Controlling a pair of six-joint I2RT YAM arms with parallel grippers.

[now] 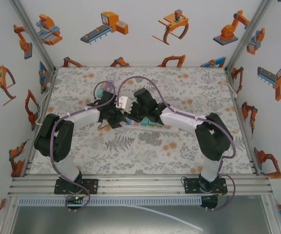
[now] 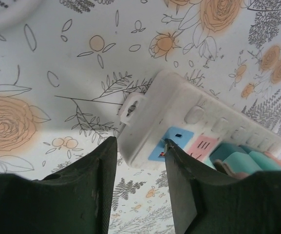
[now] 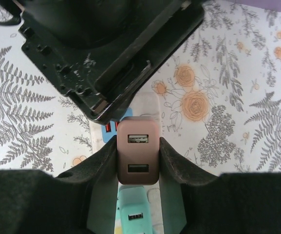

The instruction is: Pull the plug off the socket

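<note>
The table is empty at the orange flowers [image 1: 169, 146]. My right gripper will carry the pink plug back toward the base and down there to release it.
The plug [image 3: 138, 157] is a pinkish-brown USB charger block, and my right gripper [image 3: 138, 146] is shut on its two sides. It hangs over the white socket strip [image 2: 189, 109], with its prongs hidden. On the strip a blue socket [image 2: 172, 141] and a pink socket [image 2: 202, 146] show bare slots. My left gripper [image 2: 140, 141] is open, its fingertips standing either side of the strip's near end, and the right fingertip [image 2: 172, 151] is at the blue socket's face. From above, both grippers meet over the strip [image 1: 162, 127] at mid-table.
A teal charger [image 3: 136, 212] sits plugged in right behind the held plug, and teal plugs [image 2: 240, 156] line the strip. The left arm's black wrist [image 3: 106, 48] hangs close in front of the right gripper. A white cable [image 2: 4, 12] lies at the far left.
</note>
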